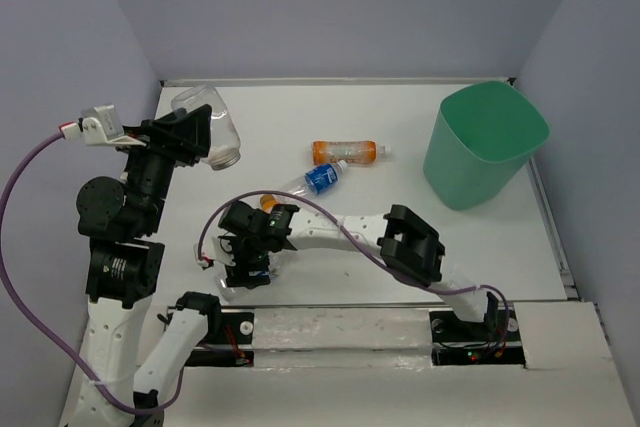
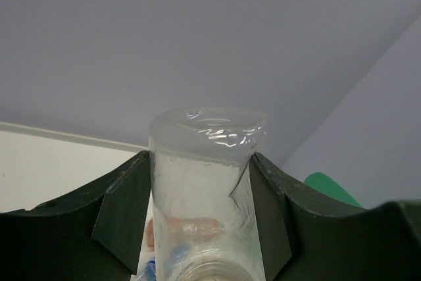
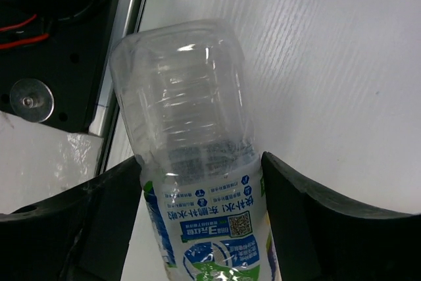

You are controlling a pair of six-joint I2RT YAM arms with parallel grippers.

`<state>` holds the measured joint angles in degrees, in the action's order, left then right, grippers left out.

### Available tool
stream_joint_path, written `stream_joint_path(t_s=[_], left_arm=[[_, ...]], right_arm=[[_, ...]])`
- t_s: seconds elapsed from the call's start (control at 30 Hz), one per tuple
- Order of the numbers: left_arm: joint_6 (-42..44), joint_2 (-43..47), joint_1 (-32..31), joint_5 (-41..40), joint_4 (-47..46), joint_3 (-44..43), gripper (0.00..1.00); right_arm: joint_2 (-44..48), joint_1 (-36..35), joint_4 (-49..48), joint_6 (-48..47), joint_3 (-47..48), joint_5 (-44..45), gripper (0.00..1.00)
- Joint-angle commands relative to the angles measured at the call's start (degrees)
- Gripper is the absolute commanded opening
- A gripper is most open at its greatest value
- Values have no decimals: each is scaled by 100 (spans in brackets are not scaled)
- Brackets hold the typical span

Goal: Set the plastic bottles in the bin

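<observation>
The bin's opening (image 1: 495,122) lies to the right in the top view, so my left gripper should release the bottle over it next.
My left gripper (image 1: 197,132) is raised over the far left of the table, shut on a clear plastic bottle (image 1: 212,125); in the left wrist view both dark fingers (image 2: 125,208) press the sides of that bottle (image 2: 204,182). My right gripper (image 1: 250,252) reaches low to the near left edge. Its fingers (image 3: 296,215) touch both sides of a clear bottle with a green-blue label (image 3: 184,97) that lies on the table. An orange-tinted bottle (image 1: 345,152) and a blue-label bottle (image 1: 320,179) lie mid-table. The mint-green bin (image 1: 485,142) stands far right.
An orange cap (image 1: 268,202) shows just beyond the right gripper. The right arm's elbow (image 1: 412,242) stretches across the near middle. The black base rail (image 3: 59,44) runs close beside the labelled bottle. Grey walls enclose the table on three sides.
</observation>
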<state>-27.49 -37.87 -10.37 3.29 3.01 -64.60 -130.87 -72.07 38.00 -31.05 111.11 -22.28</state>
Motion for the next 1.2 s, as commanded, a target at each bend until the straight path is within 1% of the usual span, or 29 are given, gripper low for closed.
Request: stream_joint_path(t_s=[0.0,0.03,0.07,0.13,0.17,0.2,0.27,0.3,0.33,0.4,0.43,0.5,0.57,0.6,0.63,0.67,0.73,0.77,0.8,0.83,0.87,0.9,0.93,0.97,1.0,1.1,1.13,1.17], left_arm=[[41,-54,26,181,-134,-343,48],[33,-63,26,190,-134,-352,48],[24,-54,26,198,-134,-352,48],[6,-28,18,207,-134,-334,48],[6,-10,18,207,-125,-334,48],[6,7,26,216,-81,-334,48],[24,42,26,216,-37,-352,48],[41,69,18,190,-11,-387,48],[50,86,18,164,7,-404,48],[59,95,18,181,25,-466,48],[50,104,18,198,16,-518,48],[33,122,18,225,-2,-562,48],[-29,157,18,260,-63,-580,48],[-38,192,26,295,-107,-589,48],[-55,201,18,295,-125,-598,48],[-81,218,18,347,-160,-598,48],[-117,218,26,409,-204,-554,48],[-160,210,26,479,-230,-519,48],[-178,201,18,514,-256,-475,48],[-213,183,26,550,-257,-379,48],[-240,166,18,593,-387,-335,48],[-327,140,26,707,-519,-212,48],[-380,122,26,786,-590,-159,48],[-563,26,26,1048,-782,-71,48],[-617,-45,18,1121,-845,8,48],[-775,-168,26,1419,-1073,105,48],[-854,-255,26,1481,-1117,131,48],[-890,-300,9,1630,-1170,140,48]], right_arm=[[385,-158,-1029,266,-467,329,74],[430,-158,-1110,327,-528,399,72],[457,-210,-1171,345,-581,452,67],[492,-211,-1207,354,-617,688,62],[518,-263,-1224,397,-634,777,51],[640,-263,-1268,433,-713,926,47],[912,-325,-1382,590,-880,1068,46],[1097,-325,-1531,669,-1107,1094,45],[1568,-325,-1637,827,-1257,1121,43],[2115,-325,-1891,968,-1626,1252,41],[2623,-325,-2110,1091,-1967,1540,40],[3091,-325,-2313,1145,-2276,1910,39],[3514,-264,-2358,1162,-2664,2604,39],[3916,-185,-2393,1180,-2786,3059,39],[4129,-80,-2402,1206,-2901,3237,38],[4601,226,-2455,1285,-3102,3370,38],[5095,587,-2543,1329,-3279,3844,38],[5350,998,-2613,1338,-3402,3976,38],[5596,1228,-2822,1338,-3455,4117,38],[6060,1474,-2911,1329,-3508,4335,36],[6256,1712,-3025,1329,-3543,4442,36],[6527,2349,-3287,1355,-3604,4643,36],[6530,2721,-3360,1434,-3614,4645,35],[6739,3491,-3674,1870,-3675,4645,33],[6793,4264,-3738,2222,-3702,4558,33],[6803,5200,-4221,2655,-3816,4470,33],[6794,5665,-4265,2883,-3851,4391,34],[6707,5861,-4327,2929,-3834,4295,34]])
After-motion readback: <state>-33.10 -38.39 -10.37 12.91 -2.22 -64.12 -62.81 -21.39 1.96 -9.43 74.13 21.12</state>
